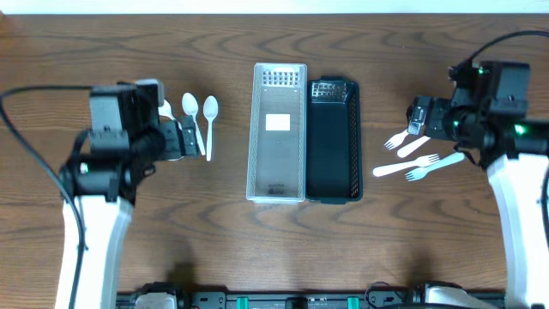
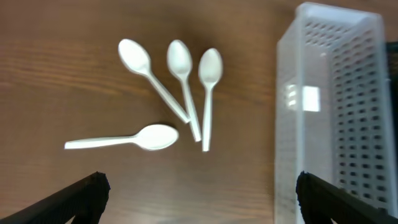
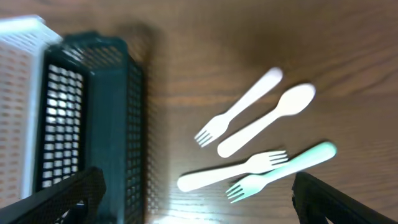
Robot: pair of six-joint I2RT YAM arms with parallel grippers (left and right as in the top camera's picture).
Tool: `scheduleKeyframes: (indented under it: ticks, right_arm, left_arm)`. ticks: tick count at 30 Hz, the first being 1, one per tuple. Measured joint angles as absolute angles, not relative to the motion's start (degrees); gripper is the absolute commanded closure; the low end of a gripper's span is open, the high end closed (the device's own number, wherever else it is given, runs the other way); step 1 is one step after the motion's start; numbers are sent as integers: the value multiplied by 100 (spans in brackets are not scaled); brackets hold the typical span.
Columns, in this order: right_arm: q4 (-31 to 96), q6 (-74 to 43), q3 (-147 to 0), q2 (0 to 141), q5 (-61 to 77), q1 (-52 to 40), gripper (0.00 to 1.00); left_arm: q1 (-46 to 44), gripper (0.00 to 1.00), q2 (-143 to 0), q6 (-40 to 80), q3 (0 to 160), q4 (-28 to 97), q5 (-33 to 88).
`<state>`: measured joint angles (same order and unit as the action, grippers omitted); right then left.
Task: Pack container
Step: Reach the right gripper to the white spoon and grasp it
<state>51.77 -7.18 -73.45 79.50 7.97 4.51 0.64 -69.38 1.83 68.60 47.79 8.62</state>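
The right gripper lowers and turns next until its open fingers straddle the piece's handle [image 1: 413, 147] [image 3: 254, 130], as the white spoon-shaped piece lies slanted below it.
A white perforated basket [image 1: 256, 129] and a black basket [image 1: 354, 137] stand side by side mid-table; both look empty. Several white plastic spoons [image 2: 183, 74] lie fanned on the wood left of the white basket [image 2: 298, 112], and one more lies crosswise [image 2: 124, 140]. My left gripper [image 2: 199, 199] is open and empty above the wood near them; overhead it [image 1: 184, 137] is beside the spoons [image 1: 210, 112]. White forks [image 3: 233, 171], a pale green fork [image 3: 283, 168] and a spoon-shaped piece [image 3: 267, 121] lie right of the black basket [image 3: 93, 124]. My right gripper [image 3: 199, 199] is open and empty.
The white basket's edge [image 3: 18, 93] shows at the left of the right wrist view. Overhead, the forks [image 1: 407, 166] lie between the black basket and my right gripper [image 1: 418, 116]. Bare wood lies in front of both baskets.
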Motion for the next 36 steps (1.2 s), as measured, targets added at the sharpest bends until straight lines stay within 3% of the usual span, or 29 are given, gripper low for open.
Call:
scheduleKeyframes:
  ticks: [13, 20, 28, 36]
  right_arm:
    - [5411, -1907, -7349, 9913, -126, 1039, 8]
    - [4659, -2268, -7349, 10492, -196, 1050, 24]
    - [4268, -3256, -7349, 10973, -200, 1052, 33]
    - [3905, -3489, -7349, 11389, -200, 1052, 42]
  left_arm:
    - [777, 2, -7607, 121, 7037, 5078, 858]
    - [784, 2, -7614, 121, 7037, 5081, 858]
    - [784, 2, -7614, 121, 7037, 5081, 858]
    - [784, 2, -7614, 121, 7037, 5078, 858]
